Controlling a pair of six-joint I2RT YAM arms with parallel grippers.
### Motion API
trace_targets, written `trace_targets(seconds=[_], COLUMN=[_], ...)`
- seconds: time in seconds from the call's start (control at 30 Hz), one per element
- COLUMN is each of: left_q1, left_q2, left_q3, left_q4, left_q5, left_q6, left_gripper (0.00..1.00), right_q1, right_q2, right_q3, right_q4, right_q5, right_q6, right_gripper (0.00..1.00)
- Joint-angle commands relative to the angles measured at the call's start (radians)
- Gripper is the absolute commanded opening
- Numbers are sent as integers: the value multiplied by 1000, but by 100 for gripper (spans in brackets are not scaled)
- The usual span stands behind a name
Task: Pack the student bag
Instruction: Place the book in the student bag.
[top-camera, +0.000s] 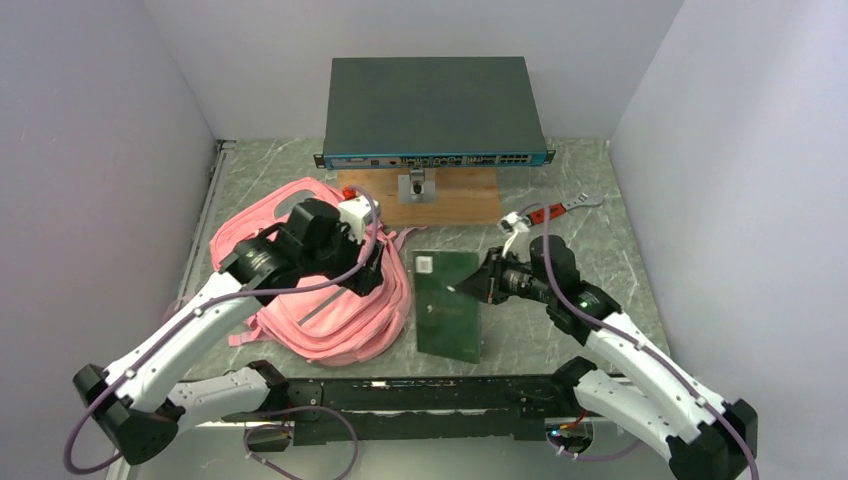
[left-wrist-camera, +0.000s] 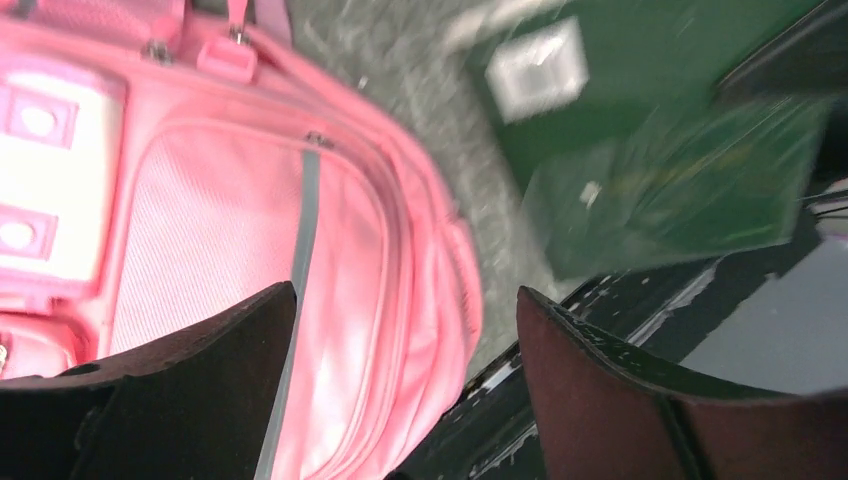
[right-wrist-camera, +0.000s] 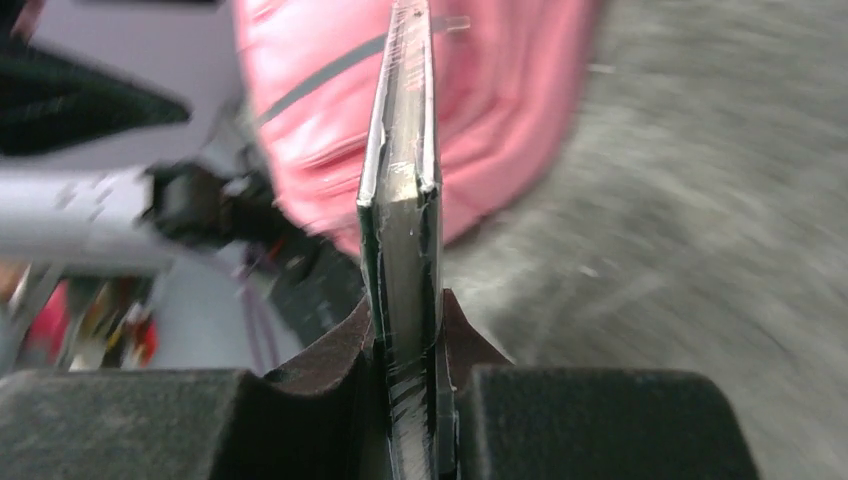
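Observation:
Next, my left gripper will go down and back onto the bag's pink rim by the green book, since that rim lies below the open fingers and nearer my base.
The pink student bag (top-camera: 335, 322) lies flat on the left of the table, and fills the left half or so of the left wrist view (left-wrist-camera: 230, 220). My left gripper (top-camera: 366, 274) hovers over the bag's right side, open and empty (left-wrist-camera: 405, 330). My right gripper (top-camera: 482, 285) is shut on the right edge of a flat green plastic-wrapped book (top-camera: 446, 312), holding it beside the bag. In the right wrist view the book (right-wrist-camera: 400, 200) stands edge-on between the shut fingers (right-wrist-camera: 408, 320), with the bag (right-wrist-camera: 500, 110) behind it. The book also shows in the left wrist view (left-wrist-camera: 690, 170).
A grey network switch (top-camera: 435, 110) sits at the back on a wooden board (top-camera: 460, 200) with a small metal stand (top-camera: 417, 187). A red-handled tool (top-camera: 552, 210) lies at the back right. A black rail (top-camera: 420, 400) runs along the near edge.

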Motion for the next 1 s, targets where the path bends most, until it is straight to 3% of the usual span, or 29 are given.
trace_targets(seconds=[0.0, 0.13, 0.27, 0.53, 0.67, 0.73, 0.83, 0.97], left_q1=[-30, -170, -286, -328, -330, -330, -330, -330], left_q2=[48, 86, 183, 337, 366, 373, 356, 266], left_q3=[-74, -158, -162, -138, -136, -134, -110, -21], left_q4=[-68, -4, -11, -83, -112, -125, -145, -149], left_q5=[-84, -112, -188, -351, -377, -385, -422, -567], left_q6=[-65, -98, -111, -109, -100, -93, -83, -94], left_gripper=[82, 78, 76, 54, 53, 41, 9, 0], right_q1=[-19, -27, -27, -28, -27, -27, -27, -27], right_q2=[-128, -146, -142, -122, -125, -123, -110, -63], right_q3=[114, 159, 176, 201, 196, 194, 180, 127], right_q4=[-407, -532, -533, -486, -473, -463, -421, -318], right_q5=[512, 622, 584, 451, 416, 396, 319, 144], right_q6=[125, 170, 172, 182, 193, 200, 224, 344], right_gripper=[0, 0, 0, 0, 0, 0, 0, 0])
